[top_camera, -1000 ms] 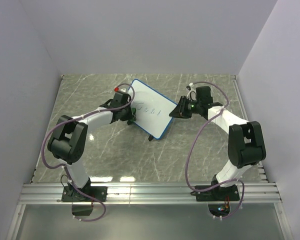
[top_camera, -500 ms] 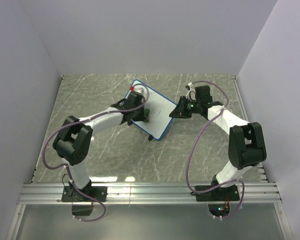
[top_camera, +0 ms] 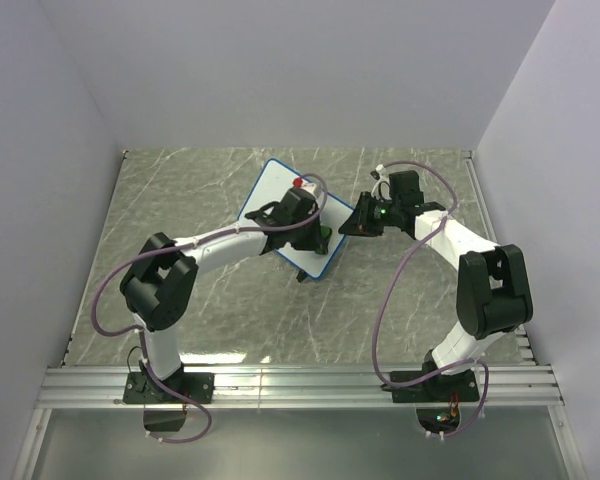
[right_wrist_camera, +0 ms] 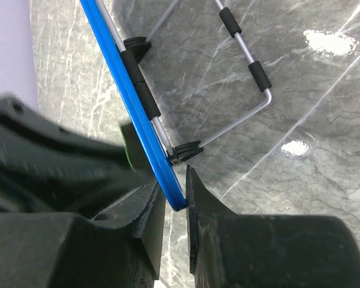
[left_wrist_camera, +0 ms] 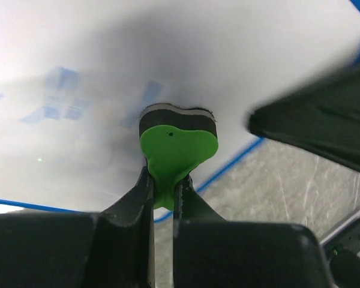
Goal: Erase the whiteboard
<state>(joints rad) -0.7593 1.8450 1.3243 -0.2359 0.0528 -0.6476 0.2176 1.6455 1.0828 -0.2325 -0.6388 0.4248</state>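
Observation:
My left gripper holds the eraser (top_camera: 324,236) and will next sweep to the left in the top view, because blue smudges remain. Then it will go down to the bare tabletop beside the whiteboard and let go.
The whiteboard (top_camera: 273,186), white with a thin blue frame, stands tilted on the marble table. My left gripper (top_camera: 318,236) is shut on a small green eraser (top_camera: 324,236), whose dark pad presses against the board near its right end. In the left wrist view the eraser (left_wrist_camera: 177,141) sits between my fingers (left_wrist_camera: 138,195), and faint blue smudges (left_wrist_camera: 59,96) remain on the board (left_wrist_camera: 186,48). My right gripper (top_camera: 353,222) is shut on the board's right corner; its jaws pinch the blue frame (right_wrist_camera: 132,102). My left arm hides the board's middle.
Behind the board a wire stand (right_wrist_camera: 247,63) with black sleeves rests on the table (right_wrist_camera: 300,90). Pale walls close in the table on three sides. A metal rail (top_camera: 300,385) runs along the near edge by the arm bases.
My left gripper has swept the eraser rightwards across the board, from its left edge to its right end. The blue writing now shows only faintly. The right gripper tightened slightly on the corner.

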